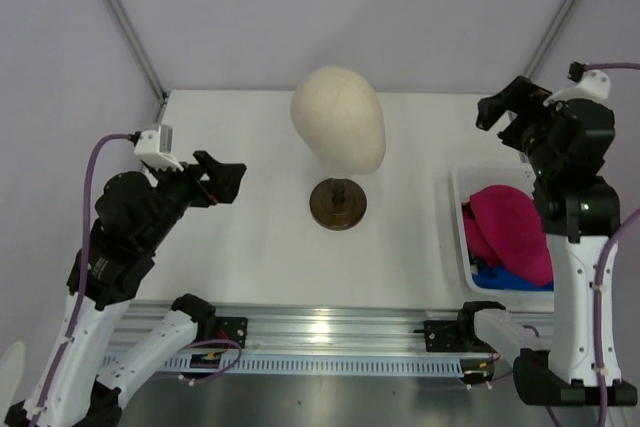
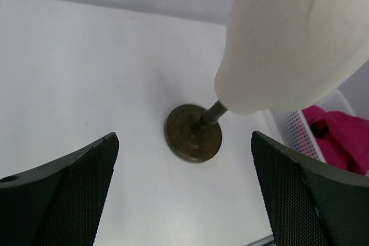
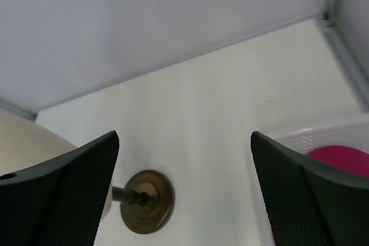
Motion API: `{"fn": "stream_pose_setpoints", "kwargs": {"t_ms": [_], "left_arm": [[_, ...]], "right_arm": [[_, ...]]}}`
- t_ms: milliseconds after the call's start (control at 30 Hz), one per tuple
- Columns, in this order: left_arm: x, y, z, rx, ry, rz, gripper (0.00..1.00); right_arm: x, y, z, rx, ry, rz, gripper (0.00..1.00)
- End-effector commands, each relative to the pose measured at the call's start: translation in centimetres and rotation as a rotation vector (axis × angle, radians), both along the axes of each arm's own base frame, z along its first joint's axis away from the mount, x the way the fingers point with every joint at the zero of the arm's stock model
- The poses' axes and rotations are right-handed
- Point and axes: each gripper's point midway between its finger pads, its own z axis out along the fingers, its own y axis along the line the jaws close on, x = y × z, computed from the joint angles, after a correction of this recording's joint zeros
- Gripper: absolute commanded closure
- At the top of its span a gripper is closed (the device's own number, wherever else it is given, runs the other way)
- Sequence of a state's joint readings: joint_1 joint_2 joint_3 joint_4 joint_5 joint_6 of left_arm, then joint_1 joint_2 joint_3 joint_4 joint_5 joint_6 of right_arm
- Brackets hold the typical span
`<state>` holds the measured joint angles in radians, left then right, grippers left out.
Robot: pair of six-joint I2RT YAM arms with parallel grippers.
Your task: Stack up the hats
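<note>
The pink hat's top is below my right gripper and back from it, uppermost over the blue hat. My right gripper should next move back, tilt down and go down onto it.
A magenta-pink hat lies crumpled in a white basket at the table's right side, on top of a royal blue hat of which only an edge shows. The pink hat also appears at the right edge of the left wrist view and of the right wrist view. My left gripper hovers open at the left, pointing toward the table's centre, with nothing between its fingers. My right gripper is raised above the basket's far end, open and empty.
A cream mannequin head on a dark round stand stands mid-table between the two arms. The stand's base lies ahead of the left gripper. White walls close in the back and sides. A metal rail runs along the near edge.
</note>
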<state>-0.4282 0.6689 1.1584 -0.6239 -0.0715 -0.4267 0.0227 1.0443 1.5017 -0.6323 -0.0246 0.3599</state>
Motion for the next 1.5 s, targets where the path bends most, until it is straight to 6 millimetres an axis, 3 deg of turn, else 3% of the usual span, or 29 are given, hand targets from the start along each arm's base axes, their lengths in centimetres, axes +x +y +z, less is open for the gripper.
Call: {"fn": "stream_pose_setpoints", "kwargs": {"t_ms": [0,67,200,400,633,733,1000,1200,1333,1400,1467], "left_arm": [[-0.6,0.7,-4.8,0.156,0.161,-0.009,0.0],[-0.2,0.8,-5.8,0.182,0.18,-0.005,0.0],[0.7,0.8,-7.1,0.239,0.218,-0.005,0.0],[1.7,0.5,-8.3,0.281,0.201,-0.014,0.0],[1.9,0.4,-8.6,0.291,0.173,-0.028,0.0],[1.8,0.6,-9.2,0.302,0.187,-0.021,0.0],[1.7,0.7,-10.0,0.295,0.193,-0.012,0.0],[2.0,0.4,-10.2,0.293,0.206,-0.022,0.01],[2.1,0.3,-10.2,0.291,0.207,-0.023,0.01],[2.1,0.3,-10.2,0.29,0.207,-0.023,0.01],[2.2,0.3,-10.1,0.287,0.206,-0.019,0.0]], "right_arm": [[-4.7,-5.5,-3.8,-0.138,0.24,-0.269,0.01],[-6.5,-6.1,-3.7,-0.122,0.262,-0.319,0.01],[-9.9,-8.3,-7.3,-0.125,0.401,-0.475,0.0],[-11.2,-8.3,-13.1,-0.123,0.58,-0.499,0.0],[-10.2,-8.3,-18.2,-0.136,0.634,-0.49,0.0],[-9.8,-9.3,-20.2,-0.118,0.656,-0.525,0.01],[-8.2,-10.6,-20.3,-0.112,0.619,-0.532,0.01],[-7.4,-11.9,-22.3,-0.174,0.691,-0.535,0.02],[-6.6,-11.3,-22.8,-0.141,0.681,-0.483,0.11],[-6.3,-10.7,-23.1,-0.118,0.68,-0.447,0.25],[-6.1,-10.3,-23.1,-0.103,0.678,-0.425,0.5]]}}
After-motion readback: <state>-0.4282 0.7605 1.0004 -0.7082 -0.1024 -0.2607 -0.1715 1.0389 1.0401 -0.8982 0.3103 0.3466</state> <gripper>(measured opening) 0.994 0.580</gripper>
